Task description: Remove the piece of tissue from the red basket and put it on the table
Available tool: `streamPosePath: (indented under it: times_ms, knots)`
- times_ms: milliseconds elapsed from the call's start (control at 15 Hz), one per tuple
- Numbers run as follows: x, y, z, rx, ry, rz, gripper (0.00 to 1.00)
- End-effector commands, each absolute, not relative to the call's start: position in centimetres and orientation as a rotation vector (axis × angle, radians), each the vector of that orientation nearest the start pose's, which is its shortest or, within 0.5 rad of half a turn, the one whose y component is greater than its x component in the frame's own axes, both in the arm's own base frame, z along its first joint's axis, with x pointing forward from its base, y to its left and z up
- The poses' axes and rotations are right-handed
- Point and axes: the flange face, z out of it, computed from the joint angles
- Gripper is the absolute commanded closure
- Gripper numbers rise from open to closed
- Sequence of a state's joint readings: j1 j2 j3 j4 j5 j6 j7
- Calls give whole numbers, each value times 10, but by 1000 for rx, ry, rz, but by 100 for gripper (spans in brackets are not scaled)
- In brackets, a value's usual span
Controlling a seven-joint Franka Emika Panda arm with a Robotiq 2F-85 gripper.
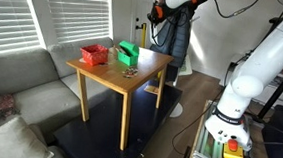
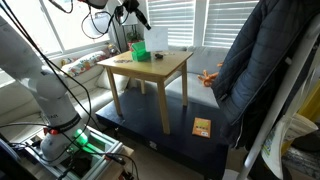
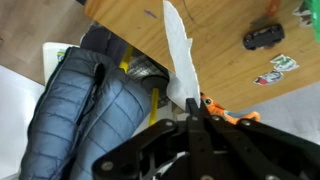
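I should next lower my gripper and release the tissue on the bare end of the tabletop by the dark jacket, where the wood is clear of baskets.
My gripper [image 3: 192, 112] is shut on the piece of tissue [image 3: 180, 60], a long white strip that hangs from the fingertips over the table's edge. In an exterior view the gripper [image 1: 154, 12] is high above the far side of the light-brown table [image 1: 132, 76], with the tissue [image 1: 142, 27] dangling under it. The red basket [image 1: 93, 55] stands on the table's left part, apart from the gripper. The gripper [image 2: 133, 13] and the table [image 2: 165, 68] also show in an exterior view; there the red basket is just behind the green one.
A green basket [image 1: 128, 54] stands next to the red one and also shows in an exterior view [image 2: 140, 51]. A small black object [image 3: 263, 37] and stickers [image 3: 276, 70] lie on the table. A dark jacket [image 3: 90, 110] hangs beside the table. A grey sofa [image 1: 21, 81] is nearby, with an orange toy on it.
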State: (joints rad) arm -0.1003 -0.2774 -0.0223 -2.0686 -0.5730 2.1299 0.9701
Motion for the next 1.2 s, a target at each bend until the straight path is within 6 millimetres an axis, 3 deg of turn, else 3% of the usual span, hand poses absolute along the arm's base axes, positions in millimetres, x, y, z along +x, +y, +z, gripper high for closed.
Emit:
streamPosePath:
  times_ms: [0, 400, 867, 933, 1133]
  knots:
    - [488, -107, 550, -3086, 1552, -773, 100]
    - [501, -128, 487, -3151, 1600, -560, 100]
    - [529, -125, 449, -3164, 1613, -525, 100]
    - [533, -124, 447, -3161, 1609, -543, 76]
    - [547, -117, 448, -3132, 1602, -594, 61]
